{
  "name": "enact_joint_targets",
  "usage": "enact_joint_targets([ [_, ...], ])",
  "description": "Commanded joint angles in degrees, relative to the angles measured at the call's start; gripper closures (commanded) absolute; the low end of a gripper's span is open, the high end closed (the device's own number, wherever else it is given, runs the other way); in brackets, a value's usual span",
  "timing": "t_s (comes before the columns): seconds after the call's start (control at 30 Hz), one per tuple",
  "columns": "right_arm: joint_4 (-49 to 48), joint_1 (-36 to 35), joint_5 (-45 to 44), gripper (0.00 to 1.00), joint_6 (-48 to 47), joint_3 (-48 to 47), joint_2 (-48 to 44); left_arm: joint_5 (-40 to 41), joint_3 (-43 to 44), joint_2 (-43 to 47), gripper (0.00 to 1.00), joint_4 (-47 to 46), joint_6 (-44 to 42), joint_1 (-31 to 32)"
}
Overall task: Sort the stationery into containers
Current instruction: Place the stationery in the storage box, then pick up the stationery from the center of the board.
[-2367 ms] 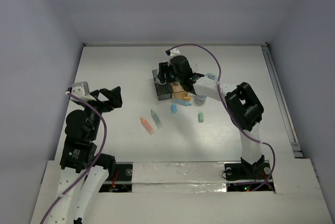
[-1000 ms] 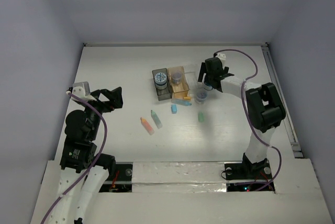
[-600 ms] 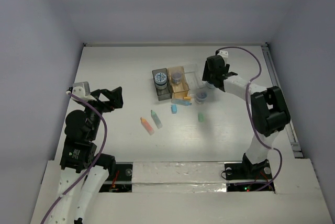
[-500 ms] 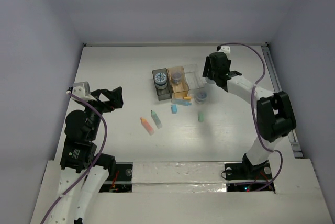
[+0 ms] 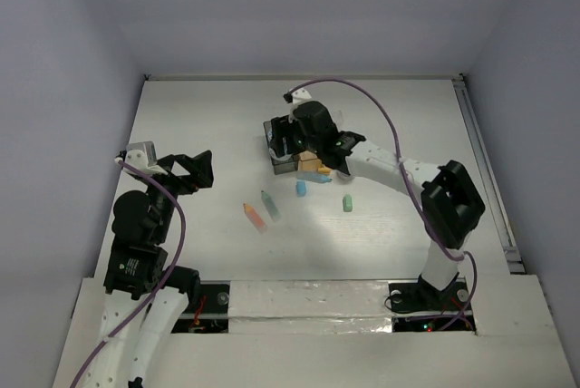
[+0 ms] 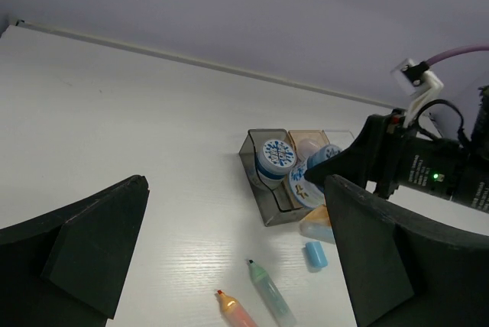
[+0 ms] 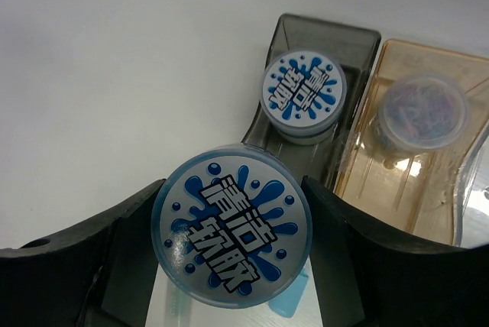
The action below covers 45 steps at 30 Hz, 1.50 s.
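Note:
My right gripper should next go down into the near end of the dark grey box below it and release the blue splash pattern tub, as the second tub takes the box's far end.
My right gripper [image 5: 292, 140] [image 7: 231, 266] is shut on a round tub [image 7: 231, 234] with a blue splash pattern, held just above the near end of the dark grey box [image 7: 348, 40] [image 5: 283, 164]. A second tub [image 7: 303, 92] [image 6: 278, 153] sits inside that box. The tan-orange box [image 7: 367, 166] [image 5: 311, 163] holds a clear-topped tub [image 7: 424, 111]. The clear box is mostly hidden under the arm. An orange stick [image 5: 254, 217], a green stick [image 5: 270, 206], a light blue stub [image 5: 301, 189] and a green stub [image 5: 347, 202] lie on the table. My left gripper [image 5: 188, 170] [image 6: 237, 266] is open and empty, far left.
The white table [image 5: 208, 116] is walled by grey panels. A rail [image 5: 485, 170] runs along the right edge. The right arm [image 5: 381, 161] stretches across the boxes from the right. An orange and blue piece [image 5: 317, 173] lies against the front of the boxes.
My right gripper has swung left from the clear box side to over the dark grey box, now holding a tub. The tub beside the boxes no longer shows. Left arm unmoved.

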<state>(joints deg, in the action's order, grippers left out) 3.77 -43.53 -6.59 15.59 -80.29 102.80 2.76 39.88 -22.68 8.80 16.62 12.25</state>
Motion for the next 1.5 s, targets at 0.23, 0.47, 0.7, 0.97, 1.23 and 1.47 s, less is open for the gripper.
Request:
enact_joint_targets([
  [0.23,0.2,-0.1,-0.8,0.49,-3.4,-7.5,5.5,-1.0,0.1,0.7,0.01,-3.2,-0.5,0.1],
  [0.47,-0.3,-0.1,-2.3,0.49,-3.7,-8.5,7.8,-1.3,0.0,0.6,0.01,-3.4,-0.5,0.1],
  [0.7,1.2,-0.1,-5.2,0.08,-3.9,-10.1,8.9,-1.4,0.1,0.6,0.01,-3.3,-0.5,0.1],
  [0.97,-1.7,-0.1,-15.1,0.01,-3.6,-2.5,0.5,-1.6,0.0,0.4,0.01,-3.4,-0.5,0.6],
  [1.23,-1.4,5.3,-18.4,0.08,4.7,21.2,-15.5,-1.7,0.0,0.7,0.01,-3.5,-0.6,1.7],
  [1.47,4.6,7.5,-18.6,0.0,8.5,27.1,-17.4,-1.8,0.0,0.8,0.01,-3.4,-0.6,2.3],
])
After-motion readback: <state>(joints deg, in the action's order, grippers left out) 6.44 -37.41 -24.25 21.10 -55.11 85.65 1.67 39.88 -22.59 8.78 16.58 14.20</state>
